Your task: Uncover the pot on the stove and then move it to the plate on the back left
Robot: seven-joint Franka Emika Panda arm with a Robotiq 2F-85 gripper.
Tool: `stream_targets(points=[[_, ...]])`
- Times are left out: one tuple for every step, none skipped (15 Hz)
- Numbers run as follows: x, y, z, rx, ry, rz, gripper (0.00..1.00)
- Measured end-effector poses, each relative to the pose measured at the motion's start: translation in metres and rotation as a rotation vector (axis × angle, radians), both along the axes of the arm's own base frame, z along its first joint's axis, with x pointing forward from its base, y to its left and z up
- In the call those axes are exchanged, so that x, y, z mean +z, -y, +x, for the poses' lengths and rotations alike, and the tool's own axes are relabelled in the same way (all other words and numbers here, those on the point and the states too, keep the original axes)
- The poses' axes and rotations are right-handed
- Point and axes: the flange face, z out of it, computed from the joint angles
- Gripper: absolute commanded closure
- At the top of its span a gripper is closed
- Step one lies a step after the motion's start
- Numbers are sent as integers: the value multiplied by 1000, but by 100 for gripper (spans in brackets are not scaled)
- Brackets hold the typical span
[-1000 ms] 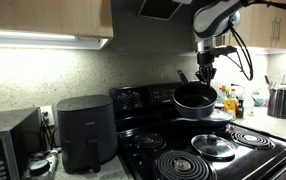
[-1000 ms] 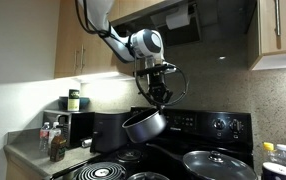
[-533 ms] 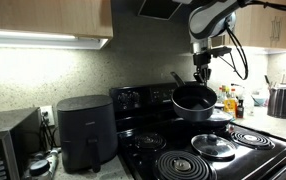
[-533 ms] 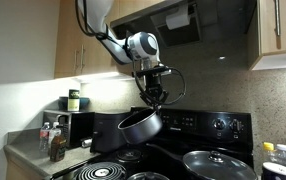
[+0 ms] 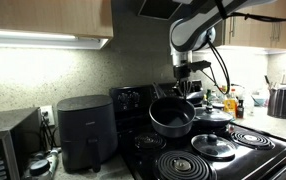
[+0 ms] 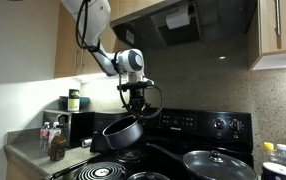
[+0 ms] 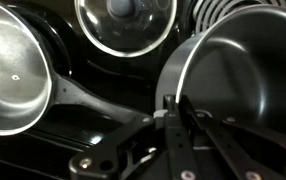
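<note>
The pot [image 5: 171, 116] still hangs above the small coil plate [image 5: 148, 142]. The gripper moves down and toward the air fryer next, and seats the pot on the plate before it releases.
My gripper [image 5: 186, 86] is shut on the rim of the dark pot [image 5: 171, 116] and holds it in the air, uncovered, over the back left of the black stove [image 5: 228, 160]. The small coil plate [image 5: 148, 142] lies just below and left of the pot. In an exterior view the gripper [image 6: 135, 104] holds the pot [image 6: 123, 133] in front of the back panel. In the wrist view the jaws [image 7: 173, 100] pinch the wall of the pot [image 7: 248, 75]. A glass lid [image 5: 213, 147] lies on the stovetop and also shows in the wrist view [image 7: 126, 25].
A wide pan with a lid [image 6: 218, 165] sits on the stove, its long handle [image 7: 83, 97] running beside the pot. Large spiral burners [image 5: 188, 165] [image 5: 251, 137] are at the front. An air fryer [image 5: 83, 132], bottles [image 5: 230, 103] and a kettle [image 5: 283, 100] flank the stove.
The gripper has carried the pot sideways across the stove toward the back left and lowered it. The lid and the pan have not moved.
</note>
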Motion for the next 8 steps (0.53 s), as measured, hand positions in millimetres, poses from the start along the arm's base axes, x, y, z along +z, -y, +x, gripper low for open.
stream_targets(points=[[-8,-17,6,-3,12,-1,92],[-16,-30,11,-5,24,-6,92],[-21,-39,14,-5,27,-9,92],[-25,-42,17,-6,26,-9,92],[-26,-41,18,-7,25,-10,92],[-25,-39,18,-10,27,-10,98],[-24,-38,19,-13,29,-10,98],[-26,-37,19,-19,25,-3,98]])
